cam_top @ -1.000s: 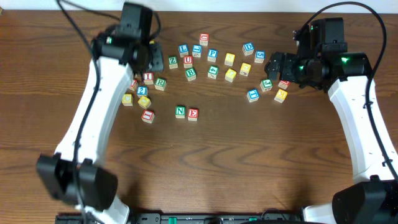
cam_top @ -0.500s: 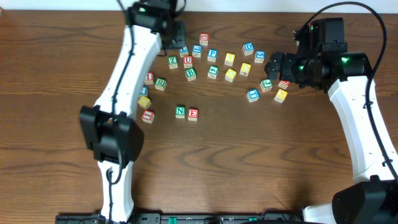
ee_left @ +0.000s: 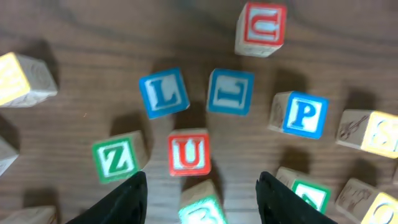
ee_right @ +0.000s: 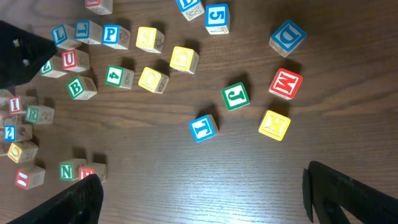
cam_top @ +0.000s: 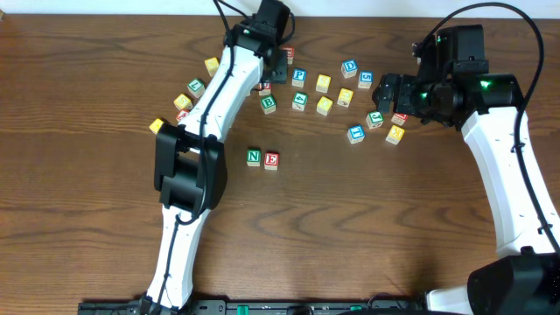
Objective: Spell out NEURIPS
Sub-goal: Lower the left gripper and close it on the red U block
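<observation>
My left gripper will move down onto the red U block beside green Z next, because N and E are already side by side.
The green N block [cam_top: 254,157] and red E block [cam_top: 271,159] stand side by side at mid table; they also show in the right wrist view, N [ee_right: 67,169] and E [ee_right: 93,171]. My left gripper [ee_left: 200,180] is open and empty, hovering just in front of the red U block [ee_left: 189,153], with green Z [ee_left: 115,157] to its left and blue P [ee_left: 303,114] to its right. In the overhead view my left gripper [cam_top: 273,74] is at the back cluster. Green R [ee_right: 34,113] and red I [ee_right: 13,104] lie at the left. My right gripper [ee_right: 199,186] is open and empty above the loose blocks at the right.
Two blue L blocks [ee_left: 163,93] and a green B block [ee_left: 202,208] crowd the U. Loose blocks J [ee_right: 236,96], T [ee_right: 203,127], M [ee_right: 285,83] and K [ee_right: 274,124] lie under the right arm [cam_top: 490,131]. Several blocks lie left of the left arm [cam_top: 194,86].
My left arm has swung from the left cluster to the back centre, over the U. In the overhead view the left cluster's blocks have not moved; the arm now hides some and has uncovered others further left and back. The right arm has not moved.
</observation>
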Tool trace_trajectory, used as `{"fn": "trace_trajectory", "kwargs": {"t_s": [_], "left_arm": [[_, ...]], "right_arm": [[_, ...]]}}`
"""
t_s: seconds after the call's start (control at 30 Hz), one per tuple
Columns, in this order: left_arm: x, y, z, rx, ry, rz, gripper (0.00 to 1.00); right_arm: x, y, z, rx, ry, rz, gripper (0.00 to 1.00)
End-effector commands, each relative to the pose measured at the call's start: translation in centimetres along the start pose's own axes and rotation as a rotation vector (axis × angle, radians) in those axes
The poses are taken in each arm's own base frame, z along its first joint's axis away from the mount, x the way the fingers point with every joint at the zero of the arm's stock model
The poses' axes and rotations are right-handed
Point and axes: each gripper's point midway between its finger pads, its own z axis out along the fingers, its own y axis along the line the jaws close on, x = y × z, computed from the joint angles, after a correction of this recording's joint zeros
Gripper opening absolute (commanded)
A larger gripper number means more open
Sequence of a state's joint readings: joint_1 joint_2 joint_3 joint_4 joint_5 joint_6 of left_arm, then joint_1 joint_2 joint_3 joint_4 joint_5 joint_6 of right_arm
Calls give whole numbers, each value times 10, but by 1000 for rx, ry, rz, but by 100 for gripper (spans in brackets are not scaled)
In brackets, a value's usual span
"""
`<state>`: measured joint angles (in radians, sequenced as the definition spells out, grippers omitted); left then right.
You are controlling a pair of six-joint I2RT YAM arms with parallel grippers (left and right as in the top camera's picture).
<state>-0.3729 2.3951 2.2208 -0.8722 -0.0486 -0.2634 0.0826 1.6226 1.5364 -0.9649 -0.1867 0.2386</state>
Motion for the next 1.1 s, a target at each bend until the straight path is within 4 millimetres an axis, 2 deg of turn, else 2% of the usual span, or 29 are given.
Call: {"fn": "trace_trajectory", "kwargs": {"t_s": [0.0,0.37,0.6,0.67,1.0,1.07], "left_arm": [[-4,5,11,-42,-19,-11,56],[16,14,48,-95,42,0,54],[28,15,67,-107,76,5,43],[29,16,68,-106,76,5,40],[23,13,69,-98,51,1,38],[23,14,68,-99,54,2,34]], "right_arm": [[-5,4,-4,-5,-15,1,99],[-5,3,-4,-5,-16,1,99],[-5,4,-4,-5,-15,1,99],[-5,4,-4,-5,-15,1,99],[-5,4,-4,-5,-15,1,99],[-5,4,-4,-5,-15,1,99]]}}
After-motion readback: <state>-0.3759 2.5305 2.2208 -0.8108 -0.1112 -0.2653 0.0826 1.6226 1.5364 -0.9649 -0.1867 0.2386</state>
